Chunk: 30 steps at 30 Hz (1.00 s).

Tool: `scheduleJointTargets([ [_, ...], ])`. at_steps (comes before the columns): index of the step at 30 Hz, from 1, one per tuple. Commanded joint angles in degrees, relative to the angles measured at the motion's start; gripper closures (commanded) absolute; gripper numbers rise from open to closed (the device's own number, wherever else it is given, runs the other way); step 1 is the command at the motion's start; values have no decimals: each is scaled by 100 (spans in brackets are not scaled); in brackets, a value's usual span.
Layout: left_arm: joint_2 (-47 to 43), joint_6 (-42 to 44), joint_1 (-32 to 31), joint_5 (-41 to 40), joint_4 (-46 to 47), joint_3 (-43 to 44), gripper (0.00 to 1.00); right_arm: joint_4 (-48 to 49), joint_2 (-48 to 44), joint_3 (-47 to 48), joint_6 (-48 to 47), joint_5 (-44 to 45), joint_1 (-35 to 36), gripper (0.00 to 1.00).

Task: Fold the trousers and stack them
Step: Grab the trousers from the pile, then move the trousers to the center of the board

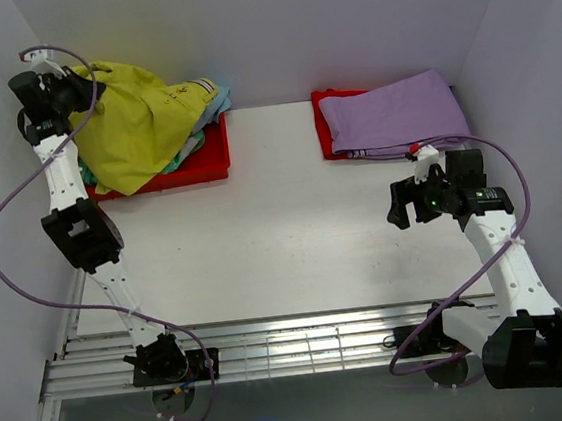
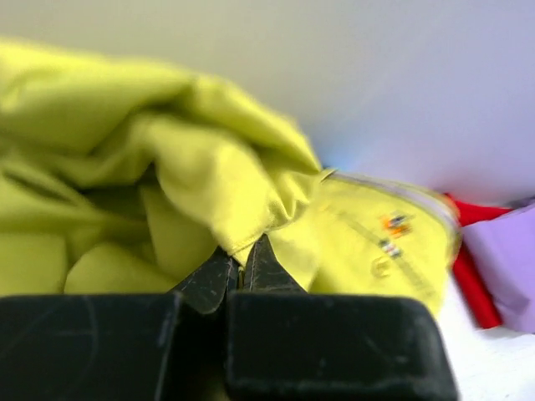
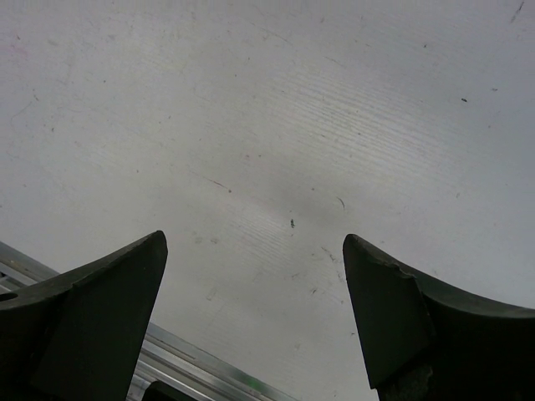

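My left gripper lifts the yellow trousers (image 1: 136, 120) off the pile next, swings back over the table and lowers beside their tray. The table between the trays lies bare, so this move comes next.
Yellow trousers (image 1: 136, 120) hang crumpled over a pile of clothes in a red tray (image 1: 210, 158) at the back left. My left gripper (image 1: 88, 92) is shut on a fold of the yellow trousers (image 2: 209, 188), and its tips (image 2: 242, 255) pinch the cloth, lifted above the pile. Folded purple trousers (image 1: 396, 113) lie on a red tray (image 1: 324, 125) at the back right. My right gripper (image 1: 401, 208) is open and empty over the bare white table (image 3: 276, 125), its fingers (image 3: 100, 309) wide apart.
More clothes, teal and pale, lie under the yellow trousers (image 1: 204, 103) in the left tray. White walls stand at the back and both sides. A metal rail frame (image 1: 305, 344) runs along the near table edge. The purple trousers show at the right of the left wrist view (image 2: 501, 259).
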Motion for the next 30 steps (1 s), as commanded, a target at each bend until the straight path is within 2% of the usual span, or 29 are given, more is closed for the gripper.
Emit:
scheduleJointTargets([
  [1, -1020, -557, -20, 466, 327, 936, 100, 119, -248, 199, 35, -21, -19, 9],
  [11, -3260, -2772, -257, 1539, 2014, 315, 100, 312, -468, 489, 123, -530, -19, 8],
  [13, -3526, -3290, -328, 1731, 2094, 60, 100, 321, -468, 594, 114, -768, -19, 8],
  [16, -4132, -3608, -433, 1977, 2138, -598, 100, 347, -477, 683, 149, -1014, -19, 8],
  [19, -4923, -3662, -705, 2171, 2200, -1836, 100, 382, -477, 683, 184, -1295, -19, 8],
  [20, -5116, -3653, -950, 2189, 2182, -2187, 100, 400, -468, 639, 202, -1365, -19, 8],
  [21, -5501, -3644, -1074, 2189, 2182, -2956, 100, 452, -468, 604, 237, -1531, -19, 8],
  [24, -6126, -3600, -1540, 2216, 2138, -4085, 100, 610, -468, 376, 333, -1909, -19, 8],
  [25, -6250, -3600, -1628, 2190, 2138, -4864, 100, 646, -451, 306, 368, -1981, -19, 8],
  [27, -6496, -3434, -1927, 2119, 2112, -5606, 100, 690, -407, 122, 413, -2060, -19, 8],
  [28, -6541, -3320, -2015, 2084, 2095, -6262, 100, 699, -389, 86, 413, -2052, -19, 8],
  [30, -6559, -2847, -2375, 1970, 2015, -6811, 100, 638, -345, 7, 308, -1999, -19, 8],
])
